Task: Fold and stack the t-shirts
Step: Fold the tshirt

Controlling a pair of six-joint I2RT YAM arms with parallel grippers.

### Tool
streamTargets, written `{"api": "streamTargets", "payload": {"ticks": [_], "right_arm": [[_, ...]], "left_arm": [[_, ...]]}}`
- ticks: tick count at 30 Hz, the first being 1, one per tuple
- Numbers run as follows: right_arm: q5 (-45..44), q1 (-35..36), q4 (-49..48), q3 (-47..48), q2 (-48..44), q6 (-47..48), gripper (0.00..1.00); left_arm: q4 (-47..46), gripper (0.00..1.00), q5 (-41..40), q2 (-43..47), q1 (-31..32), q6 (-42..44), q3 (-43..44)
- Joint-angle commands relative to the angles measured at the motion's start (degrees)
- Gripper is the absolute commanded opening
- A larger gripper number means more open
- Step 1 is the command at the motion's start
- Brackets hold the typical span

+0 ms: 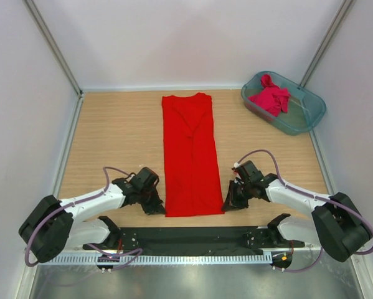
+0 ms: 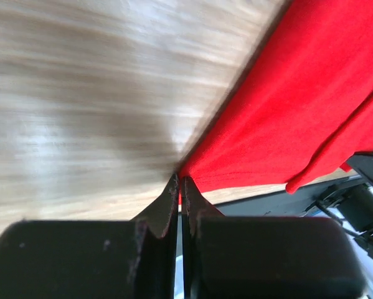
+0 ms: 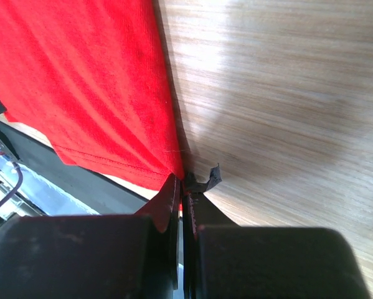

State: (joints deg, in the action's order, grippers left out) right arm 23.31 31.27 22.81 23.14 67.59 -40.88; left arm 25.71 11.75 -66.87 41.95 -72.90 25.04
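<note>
Both near hem corners are pinched, so my right gripper will lift the t-shirt's hem outward and lower it onto the folded t-shirt short of the collar.
A bright red t-shirt (image 1: 191, 152), folded into a long narrow strip, lies down the middle of the wooden table with its collar at the far end. My left gripper (image 1: 155, 205) is shut on its near left hem corner (image 2: 198, 171), the cloth pinched between the fingertips. On the other side my right gripper (image 1: 228, 200) is shut on the near right hem corner (image 3: 167, 165). A darker crimson-pink t-shirt (image 1: 271, 97) sits crumpled in the tub at the far right.
A translucent teal plastic tub (image 1: 311, 112) stands at the far right corner. A black mounting strip (image 1: 192, 238) runs along the near table edge between the arm bases. White walls close the table on three sides.
</note>
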Motion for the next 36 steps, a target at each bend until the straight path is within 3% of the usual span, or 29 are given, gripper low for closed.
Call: {"api": "streamTargets", "payload": {"ticks": [1, 5, 9, 19, 26, 36], "right_arm": [[-3.18, -0.06, 6.01, 1.81, -1.05, 1.68, 0.01], [-5.03, -0.59, 9.53, 12.16, -1.85, 2.03, 0.01], [-5.29, -3.40, 12.25, 22.46, 4.89, 5.18, 0.01], [-3.62, -11.93, 14.81, 46.02, 26.87, 15.29, 0.01], [-2.83, -14.74, 18.06, 62.00, 41.80, 17.59, 0.01], [-0.37, -15.80, 19.82, 71.25, 50.52, 17.68, 0.01]], "left_arm": [[4.86, 0.00, -2.25, 1.39, 1.11, 2.50, 3.78], [10.74, 0.00, -5.67, 1.40, 1.20, 5.66, 11.77], [15.85, 0.00, -10.16, -2.64, -0.64, 12.85, 23.02], [17.35, 0.00, -7.62, -24.25, -16.72, 29.02, 44.47], [18.14, 0.00, -4.11, -37.36, -21.03, 32.91, 56.08], [19.63, 0.00, -2.43, -46.15, -23.94, 33.96, 66.36]]}}
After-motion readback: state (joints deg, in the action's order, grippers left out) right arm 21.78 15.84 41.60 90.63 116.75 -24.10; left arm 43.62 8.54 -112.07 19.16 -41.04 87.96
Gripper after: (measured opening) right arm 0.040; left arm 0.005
